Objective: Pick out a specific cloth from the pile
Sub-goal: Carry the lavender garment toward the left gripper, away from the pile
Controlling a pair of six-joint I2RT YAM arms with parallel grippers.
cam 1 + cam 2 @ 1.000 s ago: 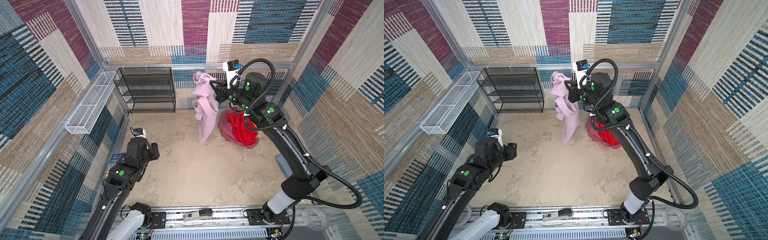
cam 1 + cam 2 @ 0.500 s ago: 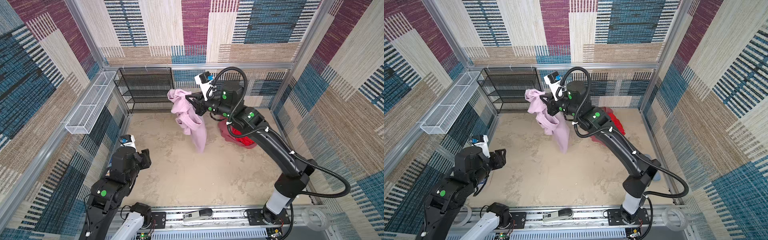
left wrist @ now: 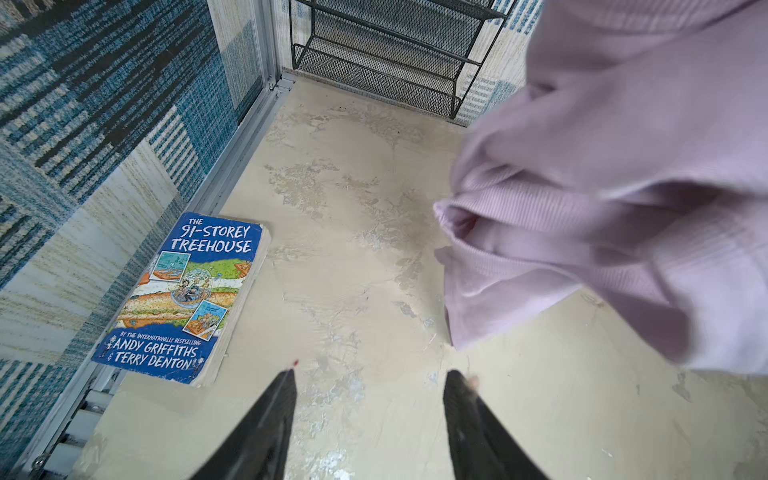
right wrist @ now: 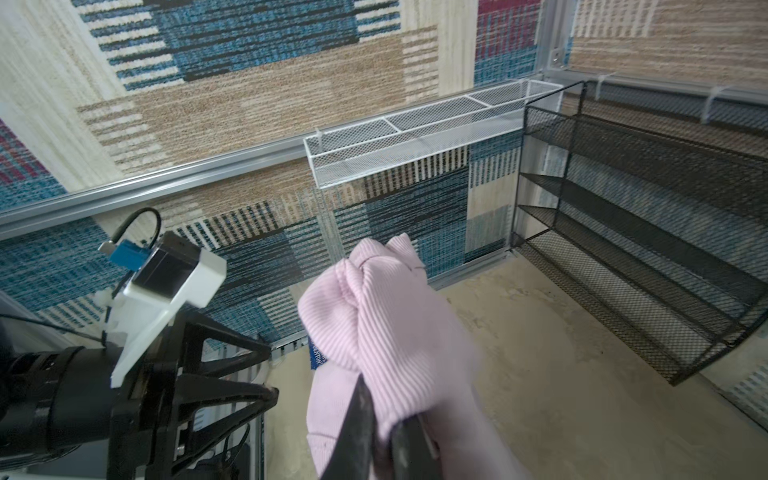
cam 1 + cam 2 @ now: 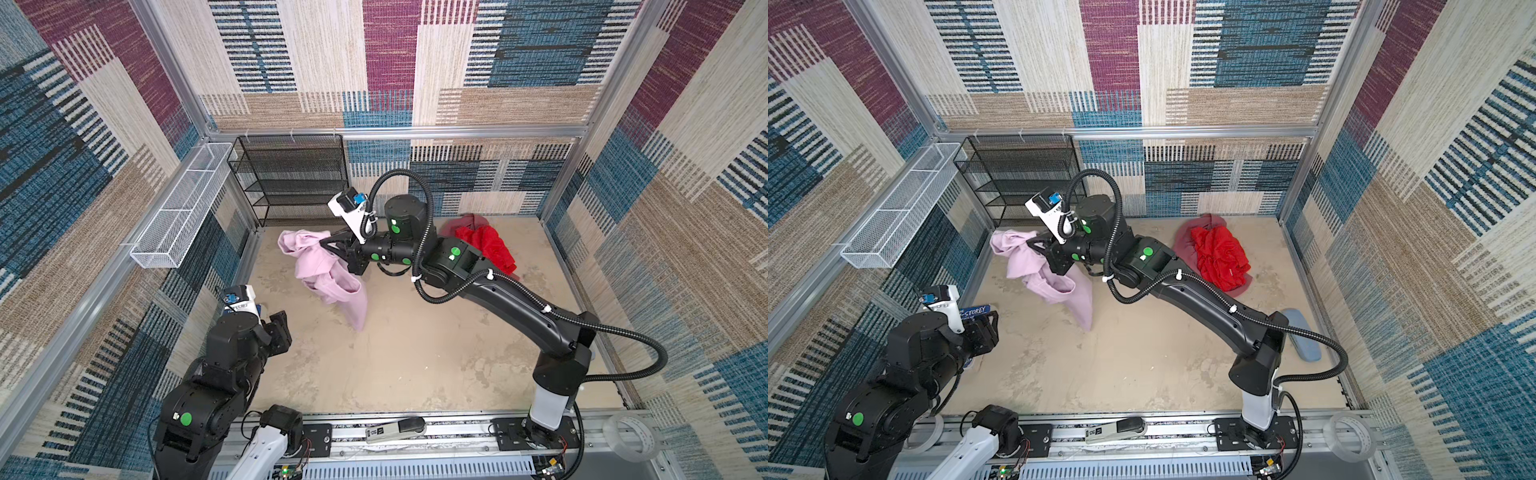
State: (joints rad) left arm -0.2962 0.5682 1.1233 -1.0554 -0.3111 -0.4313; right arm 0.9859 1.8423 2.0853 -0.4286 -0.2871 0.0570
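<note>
Next I will lower my right gripper to the tabletop before the black mesh rack and release the ribbed cloth, since that spot is bare and clear of the red cloth.
The pale lilac cloth (image 5: 320, 270) (image 5: 1042, 270) hangs bunched from my right gripper (image 5: 328, 245) (image 5: 1036, 243), left of the table's middle, with its lower tip close to the tabletop. In the right wrist view the right gripper (image 4: 384, 403) is shut on the ribbed cloth (image 4: 386, 324). The rest of the pile lies at the back right: a bright red cloth (image 5: 486, 245) (image 5: 1221, 257) on a dusty-rose one (image 5: 461, 220). My left gripper (image 5: 280, 328) (image 3: 372, 374) stands open and empty at the front left, with the cloth (image 3: 602, 208) hanging just ahead of it.
A black mesh rack (image 5: 291, 178) stands at the back left and a white wire basket (image 5: 178, 208) hangs on the left wall. A blue book (image 3: 183, 299) lies by the left wall. A blue-grey flat object (image 5: 1304, 336) lies at the right edge.
My right arm has swung left and down from above the pile, carrying the lilac cloth to the left half of the table. My left arm has drawn back toward the front left.
</note>
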